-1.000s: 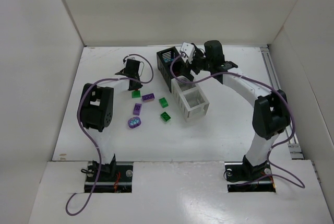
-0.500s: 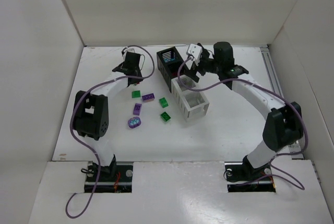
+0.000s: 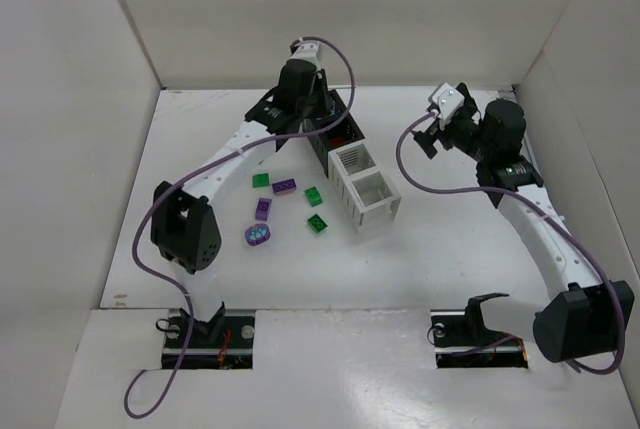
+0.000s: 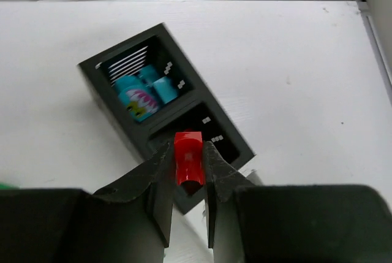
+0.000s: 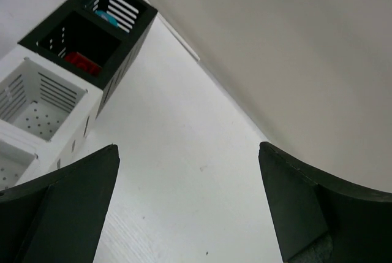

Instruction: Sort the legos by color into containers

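Note:
Red already lies in the nearer black bin [image 3: 342, 137] [image 4: 210, 129]. My left gripper should move down and to the right in the top view, over that bin, to release the red lego.
My left gripper [image 3: 316, 119] is shut on a red lego [image 4: 188, 152] and holds it over the nearer of the two black bins [image 4: 226, 143]. The far black bin [image 4: 101, 70] holds cyan legos [image 4: 144, 88]. In the right wrist view a red lego [image 5: 81, 60] lies in the nearer black bin [image 5: 125, 54]. My right gripper [image 5: 187, 149] is open and empty, off to the right of the bins [image 3: 428, 131]. Green legos [image 3: 314, 196] and purple legos [image 3: 284, 186] lie on the table left of the two white bins [image 3: 375, 217].
A round purple piece [image 3: 258, 235] lies nearest the arm bases among the loose legos. White walls enclose the table on three sides. The white bins [image 5: 37, 79] show no legos in the right wrist view.
My left gripper has swung right, from left of the bins to over the black bins. My right gripper has pulled away from the bins to the right.

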You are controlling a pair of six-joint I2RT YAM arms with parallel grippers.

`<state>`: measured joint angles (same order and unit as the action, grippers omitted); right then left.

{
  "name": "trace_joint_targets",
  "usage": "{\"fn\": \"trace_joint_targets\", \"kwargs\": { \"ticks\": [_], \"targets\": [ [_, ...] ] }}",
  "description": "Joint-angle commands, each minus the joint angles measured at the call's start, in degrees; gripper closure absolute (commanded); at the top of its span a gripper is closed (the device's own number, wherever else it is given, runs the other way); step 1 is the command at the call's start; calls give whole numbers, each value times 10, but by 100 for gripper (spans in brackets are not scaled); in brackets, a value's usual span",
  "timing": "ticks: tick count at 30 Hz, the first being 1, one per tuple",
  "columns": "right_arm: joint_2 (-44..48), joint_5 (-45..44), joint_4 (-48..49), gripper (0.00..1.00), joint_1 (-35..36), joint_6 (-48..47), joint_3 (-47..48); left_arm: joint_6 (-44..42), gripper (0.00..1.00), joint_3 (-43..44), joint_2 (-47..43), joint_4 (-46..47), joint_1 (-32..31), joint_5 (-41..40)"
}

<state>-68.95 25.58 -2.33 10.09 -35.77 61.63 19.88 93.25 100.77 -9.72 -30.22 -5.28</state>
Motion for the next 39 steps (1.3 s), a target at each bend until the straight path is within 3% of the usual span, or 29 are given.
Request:
{"fn": "trace_joint_targets", "kwargs": {
  "ticks": [1,7,9,14,15,18,22,24,26,27,32,36,39],
  "targets": [
    [18,3,17,0,-15,17,-26,-26,93,69,62,-6,-8,15],
    [30,25,17,0,-50,17,-44,-32,92,191,158,-74,-28,-7],
    [30,33,17,0,-55,17,-44,-32,88,192,159,-74,-28,-15],
    [18,61,17,0,-55,11,-44,-32,71,170,148,-64,-34,-6],
    [18,61,17,0,-55,11,-44,-37,57,170,142,-64,-34,-6],
    [13,70,17,0,-55,5,-39,-37,40,147,125,-64,-39,-13],
    [13,65,1,0,-40,-24,-28,-31,37,134,94,-69,-45,-7],
    [13,27,-54,0,16,-61,7,-24,26,112,68,-69,-45,-7],
    [-8,-42,-96,0,70,-118,36,-12,5,45,10,-37,-45,-7],
    [-17,-55,-125,0,116,-133,48,-5,0,17,-13,-27,-45,-7],
    [-82,-14,-126,0,187,-171,84,90,0,-166,-164,-45,-45,-107],
    [-172,-11,-163,0,268,-230,150,199,0,-278,-322,-163,-34,-203],
    [-272,21,-207,0,310,-279,230,325,0,-367,-398,-222,-27,-213]
  ]
}}
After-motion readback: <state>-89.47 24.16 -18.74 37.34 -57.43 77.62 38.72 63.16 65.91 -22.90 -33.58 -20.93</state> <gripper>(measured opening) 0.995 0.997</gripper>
